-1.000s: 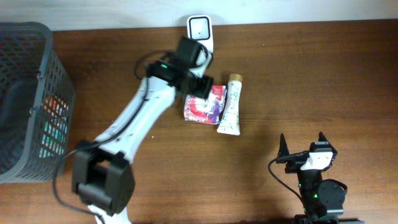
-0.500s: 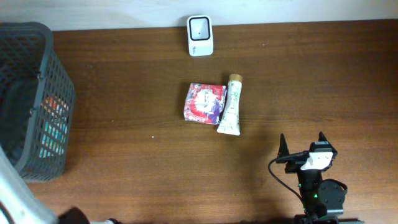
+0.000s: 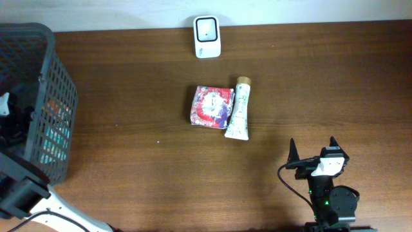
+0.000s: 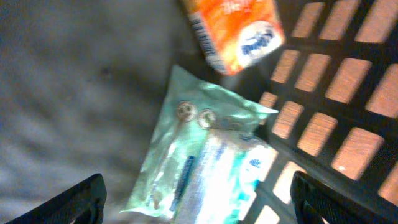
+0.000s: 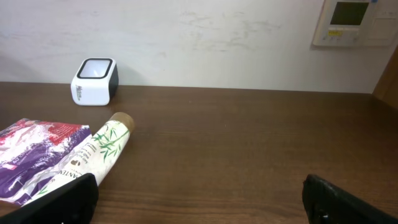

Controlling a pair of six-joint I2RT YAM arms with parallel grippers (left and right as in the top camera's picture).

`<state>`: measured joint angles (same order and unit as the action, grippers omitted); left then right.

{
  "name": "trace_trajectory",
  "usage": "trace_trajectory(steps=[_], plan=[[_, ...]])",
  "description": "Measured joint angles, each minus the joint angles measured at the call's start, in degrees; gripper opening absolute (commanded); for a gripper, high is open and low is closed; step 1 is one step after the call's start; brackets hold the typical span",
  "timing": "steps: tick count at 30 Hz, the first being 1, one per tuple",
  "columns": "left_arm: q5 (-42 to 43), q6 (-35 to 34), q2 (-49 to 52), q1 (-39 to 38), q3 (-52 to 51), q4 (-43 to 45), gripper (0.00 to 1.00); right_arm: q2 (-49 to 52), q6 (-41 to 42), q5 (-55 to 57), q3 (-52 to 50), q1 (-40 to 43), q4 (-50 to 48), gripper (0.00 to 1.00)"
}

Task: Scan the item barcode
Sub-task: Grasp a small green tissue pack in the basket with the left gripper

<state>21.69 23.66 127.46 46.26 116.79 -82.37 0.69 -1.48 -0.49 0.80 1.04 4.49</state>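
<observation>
The pale green and teal packet is below the gap of the robot's open fingers, so the left gripper should next move down onto the packet's bunched fold and close.
My left gripper is open inside the dark mesh basket at the table's left edge. It hovers over a pale green and teal packet, with nothing between its fingers. An orange packet with a barcode strip lies just beyond it. The white scanner stands at the table's far edge. A red and purple packet and a white bamboo-print tube lie side by side mid-table. My right gripper rests open near the front right, empty.
The basket's mesh wall stands close to the right of the left gripper. In the right wrist view the scanner, tube and packet lie to the left, and a wall panel hangs at the upper right.
The left arm has swung from the red and purple packet mid-table over to the basket at the left, and its jaws have opened wider. The right arm has not moved.
</observation>
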Motion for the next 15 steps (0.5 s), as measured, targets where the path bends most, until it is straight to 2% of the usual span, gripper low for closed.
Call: trace_trajectory(steps=[3,4,5,6,7,9,10,15], plan=[[1.03,1.46,1.73,0.0,0.0,-1.66,0.84,0.0,-0.09,0.0,0.0,0.0,0.0,0.99],[1.01,1.68,2.78,0.0,-0.42,-1.81,0.75,0.0,-0.07,0.0,0.0,0.0,0.0,0.99],[0.63,1.79,3.19,0.0,-1.92,-0.98,0.5,0.0,-0.07,0.0,0.0,0.0,0.0,0.99],[0.24,1.99,3.32,0.0,-3.98,-0.04,0.38,0.0,-0.07,0.0,0.0,0.0,-0.02,0.99],[0.26,1.99,3.39,0.0,-5.33,0.63,0.3,0.0,-0.04,0.0,0.0,0.0,0.0,0.99],[0.42,2.21,3.37,0.02,-6.08,0.98,0.04,0.0,-0.02,0.0,0.0,0.0,0.0,0.99],[0.68,2.34,3.37,0.02,-6.08,0.98,0.0,0.0,-0.04,0.0,0.0,0.0,0.0,0.99],[0.2,1.57,3.5,0.04,-2.56,-0.98,0.0,0.0,-0.09,0.0,0.0,0.0,-0.02,0.98]])
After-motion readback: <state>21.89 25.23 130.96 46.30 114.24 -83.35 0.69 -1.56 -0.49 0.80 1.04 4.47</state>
